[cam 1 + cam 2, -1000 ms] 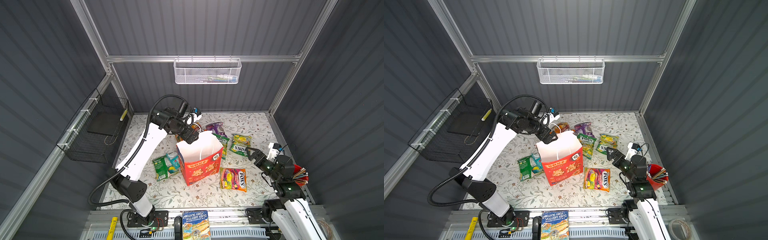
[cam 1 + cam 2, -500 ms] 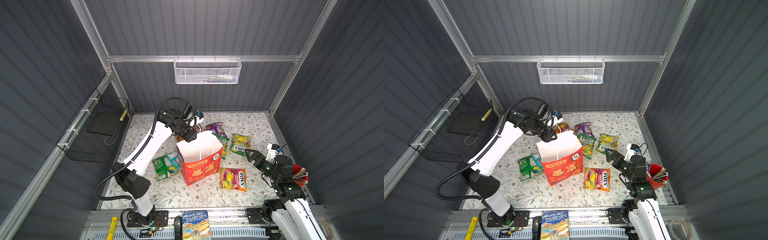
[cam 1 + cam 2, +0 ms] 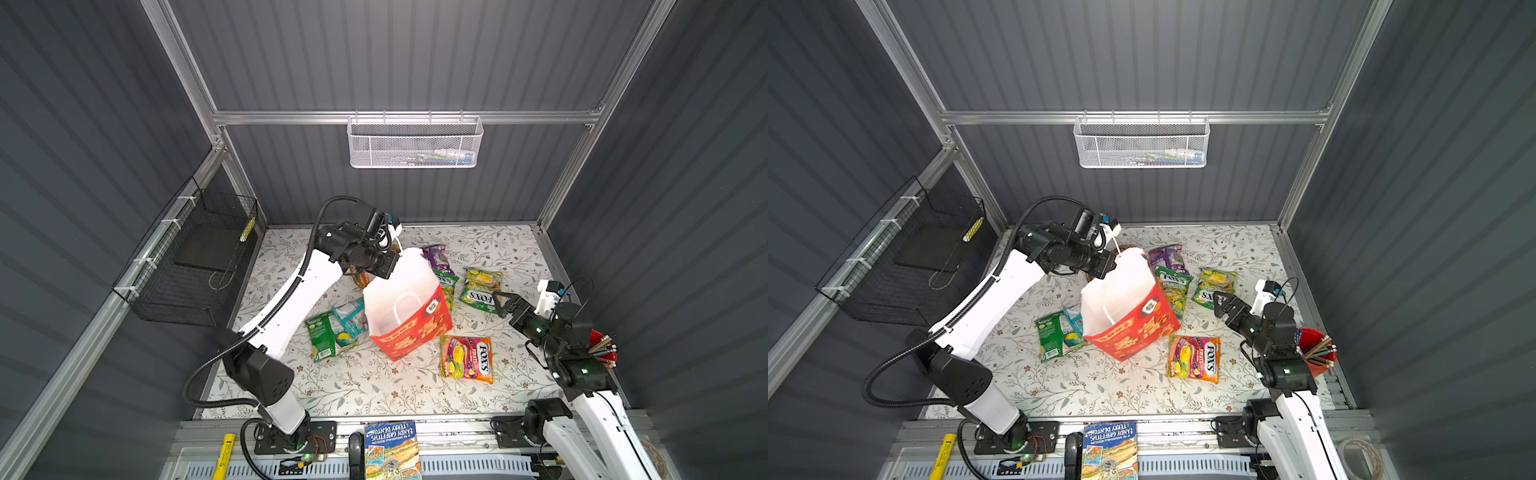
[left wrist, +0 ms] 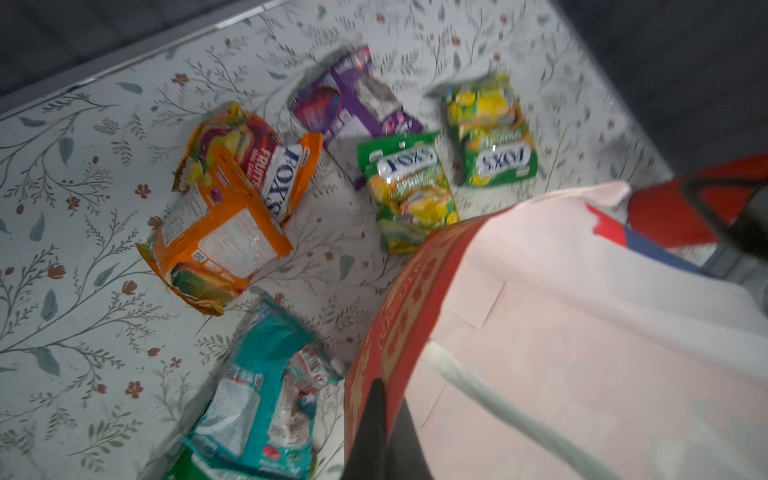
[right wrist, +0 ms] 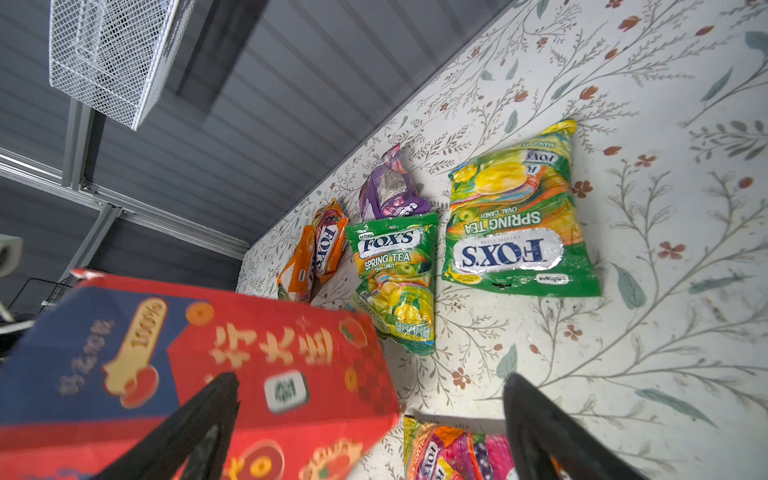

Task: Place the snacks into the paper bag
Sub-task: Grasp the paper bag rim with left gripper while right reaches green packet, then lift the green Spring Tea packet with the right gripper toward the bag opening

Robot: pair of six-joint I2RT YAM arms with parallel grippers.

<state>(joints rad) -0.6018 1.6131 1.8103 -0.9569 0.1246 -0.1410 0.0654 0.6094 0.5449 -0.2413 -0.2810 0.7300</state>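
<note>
The right gripper descends next, open fingers tipped down, onto the right side [image 3: 481, 301] [image 5: 532, 268] of the green-yellow packet, as that side lies uncovered and is closest to the gripper.
The red paper bag [image 3: 415, 328] [image 3: 1133, 332] stands tilted mid-table, its white inside showing. My left gripper [image 3: 392, 259] [image 4: 386, 399] is shut on its back rim, one finger on each side of the red edge. Snacks lie around it. An orange packet [image 4: 232, 232] is behind the bag. Purple [image 3: 434, 255], green [image 3: 446, 286] and green-yellow [image 3: 482, 289] packets are to the right. A multicolour one [image 3: 467, 357] is in front. Green [image 3: 328, 336] and teal [image 3: 351, 316] ones are on the left. My right gripper [image 3: 498, 301] [image 5: 370, 386] hovers open beside the green-yellow packet, empty.
A red cup of pencils [image 3: 600, 345] stands at the right edge behind my right arm. A blue book [image 3: 392, 449] and a yellow marker [image 3: 224, 455] lie on the front rail. A black wire basket [image 3: 195, 257] hangs on the left wall, a white mesh basket [image 3: 415, 143] on the back wall.
My left jaws have closed on the bag's back rim, and the rim has been drawn up and back, tilting the bag. The right arm has barely moved.
</note>
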